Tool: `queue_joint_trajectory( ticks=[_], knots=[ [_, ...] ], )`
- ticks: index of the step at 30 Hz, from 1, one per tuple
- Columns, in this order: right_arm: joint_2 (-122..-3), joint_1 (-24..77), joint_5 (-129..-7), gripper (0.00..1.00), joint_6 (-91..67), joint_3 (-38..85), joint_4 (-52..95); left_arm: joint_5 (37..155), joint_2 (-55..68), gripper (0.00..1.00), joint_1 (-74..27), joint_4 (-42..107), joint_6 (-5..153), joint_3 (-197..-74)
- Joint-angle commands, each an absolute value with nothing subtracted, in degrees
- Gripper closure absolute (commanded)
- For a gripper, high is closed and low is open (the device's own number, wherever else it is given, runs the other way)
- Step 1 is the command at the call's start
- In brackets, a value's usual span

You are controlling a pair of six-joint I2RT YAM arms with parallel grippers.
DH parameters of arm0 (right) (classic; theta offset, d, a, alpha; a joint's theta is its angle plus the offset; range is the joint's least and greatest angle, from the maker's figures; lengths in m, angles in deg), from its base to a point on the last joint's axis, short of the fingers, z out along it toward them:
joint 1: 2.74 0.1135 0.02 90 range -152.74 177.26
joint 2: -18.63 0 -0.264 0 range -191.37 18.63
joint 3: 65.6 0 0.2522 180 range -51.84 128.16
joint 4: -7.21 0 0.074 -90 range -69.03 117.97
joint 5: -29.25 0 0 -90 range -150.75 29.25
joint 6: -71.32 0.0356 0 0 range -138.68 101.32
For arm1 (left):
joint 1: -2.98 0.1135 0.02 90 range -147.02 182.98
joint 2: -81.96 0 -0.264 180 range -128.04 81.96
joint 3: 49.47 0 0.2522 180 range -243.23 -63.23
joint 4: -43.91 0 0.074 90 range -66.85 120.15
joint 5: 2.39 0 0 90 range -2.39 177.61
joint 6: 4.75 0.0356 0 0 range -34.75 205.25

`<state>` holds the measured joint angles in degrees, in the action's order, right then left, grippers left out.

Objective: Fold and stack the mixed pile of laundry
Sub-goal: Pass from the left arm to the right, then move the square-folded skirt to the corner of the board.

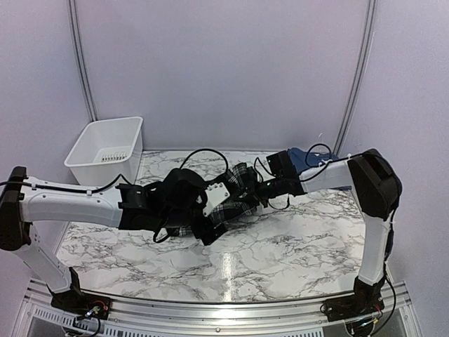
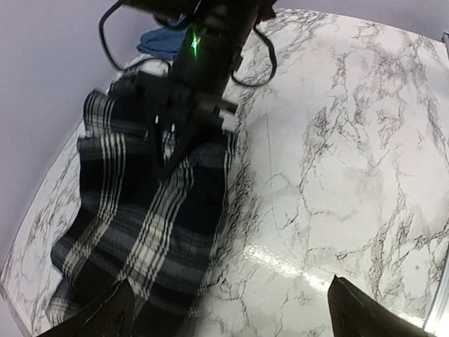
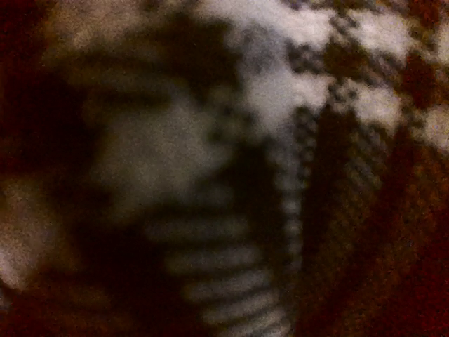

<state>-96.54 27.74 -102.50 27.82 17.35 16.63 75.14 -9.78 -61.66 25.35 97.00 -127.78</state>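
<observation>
The right gripper lifts the plaid garment [image 1: 240, 177] up next and carries it over the navy t-shirt [image 1: 309, 157] to release, as that t-shirt already lies at the back to stack upon.
The black-and-white plaid garment [image 1: 240, 177] lies bunched at the table's middle. In the left wrist view it [image 2: 140, 232] spreads over the left side. My left gripper [image 2: 230, 284] is open wide and empty, hovering over the garment's near right edge; it also shows in the top view [image 1: 210, 214]. My right gripper [image 2: 168, 158] reaches in from the right side with its fingers together on the plaid cloth. The right wrist view is filled with blurred plaid cloth [image 3: 280, 210]; its fingers are hidden. The navy t-shirt [image 1: 309, 157] lies at the back right, behind the right arm.
A white plastic bin [image 1: 105, 149] stands at the back left corner. Bare marble table [image 2: 337, 154] lies right of the garment. Black cables [image 1: 203, 154] loop above both wrists. Walls close the back and sides.
</observation>
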Motion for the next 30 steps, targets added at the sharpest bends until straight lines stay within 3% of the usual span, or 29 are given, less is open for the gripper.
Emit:
queue_joint_trajectory(
  ticks=[1, 6, 14, 20, 30],
  knots=[
    [-96.92, 22.54, -97.33, 1.0, 9.74, 28.91, 36.51, 71.38, -6.18, 0.01, -58.7, 22.72, 88.05, -123.94],
    [-102.39, 19.06, -90.5, 1.0, -6.04, 47.49, 57.04, 72.02, -4.01, 0.01, -54.63, 22.0, 80.29, -121.8],
    [-106.03, 14.52, -78.23, 1.0, -14.66, 67.3, 69.13, 74.33, -3.71, 0.01, -51.89, 22.15, 77.27, -120.77],
    [-107.57, 12.5, -71.41, 1.0, -20.79, 75.74, 74.87, 75.59, -5.7, 0.01, -51.69, 22.07, 77.69, -121.96],
    [-102.79, 9.18, -62.9, 0.97, -24.89, 77.49, 75.99, 77.34, -7.72, 0.01, -51.48, 21.38, 77.9, -123.17]
  ],
)
